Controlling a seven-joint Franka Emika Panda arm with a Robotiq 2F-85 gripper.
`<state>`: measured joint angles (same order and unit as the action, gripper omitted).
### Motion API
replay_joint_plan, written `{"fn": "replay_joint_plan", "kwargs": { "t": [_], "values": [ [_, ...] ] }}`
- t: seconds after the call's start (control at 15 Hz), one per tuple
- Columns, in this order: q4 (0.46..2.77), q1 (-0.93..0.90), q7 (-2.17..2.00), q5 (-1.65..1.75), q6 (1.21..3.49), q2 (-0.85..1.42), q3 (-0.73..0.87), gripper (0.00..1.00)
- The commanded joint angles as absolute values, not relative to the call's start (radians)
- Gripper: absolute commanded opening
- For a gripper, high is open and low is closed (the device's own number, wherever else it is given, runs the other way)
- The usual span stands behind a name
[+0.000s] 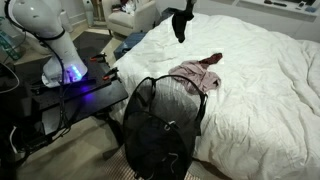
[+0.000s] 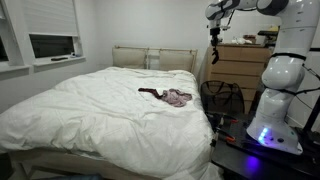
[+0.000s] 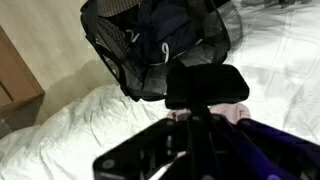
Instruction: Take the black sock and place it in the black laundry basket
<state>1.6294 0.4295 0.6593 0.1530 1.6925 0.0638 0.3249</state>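
Note:
Next, my gripper moves down and shifts toward the basket's opening [image 1: 166, 108] [image 3: 152, 42] to release, since that opening lies below it, beyond the hanging sock.
My gripper [image 1: 184, 8] is high above the bed, shut on the black sock [image 1: 180, 26], which hangs limp below it. It also shows in an exterior view [image 2: 213, 30] with the sock [image 2: 213, 50] dangling. The black mesh laundry basket [image 1: 160, 125] stands on the floor against the bed's side, holding dark clothes, and shows in an exterior view [image 2: 222, 97]. In the wrist view the sock [image 3: 205, 86] hangs from the gripper [image 3: 190, 125], with the basket [image 3: 160, 45] beyond it.
A pile of pink clothes [image 1: 197, 75] lies on the white bed [image 1: 260, 90] near the basket; it also shows in an exterior view [image 2: 178, 97]. A wooden dresser [image 2: 240, 65] stands behind the basket. The robot base [image 1: 65, 65] sits on a black table.

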Motion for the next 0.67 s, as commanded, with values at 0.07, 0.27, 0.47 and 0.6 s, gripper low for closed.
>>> {"fn": "replay_joint_plan", "kwargs": {
  "t": [0.07, 0.27, 0.47, 0.6],
  "values": [
    [1.722, 0.448, 0.800, 0.072, 1.716, -0.046, 0.388, 0.00],
    [1.725, 0.463, 0.883, 0.029, 1.713, -0.036, 0.444, 0.00],
    [1.724, 0.477, 0.951, 0.000, 1.715, -0.003, 0.484, 0.00],
    [1.721, 0.489, 0.979, -0.022, 1.722, 0.034, 0.499, 0.00]
  ]
}}
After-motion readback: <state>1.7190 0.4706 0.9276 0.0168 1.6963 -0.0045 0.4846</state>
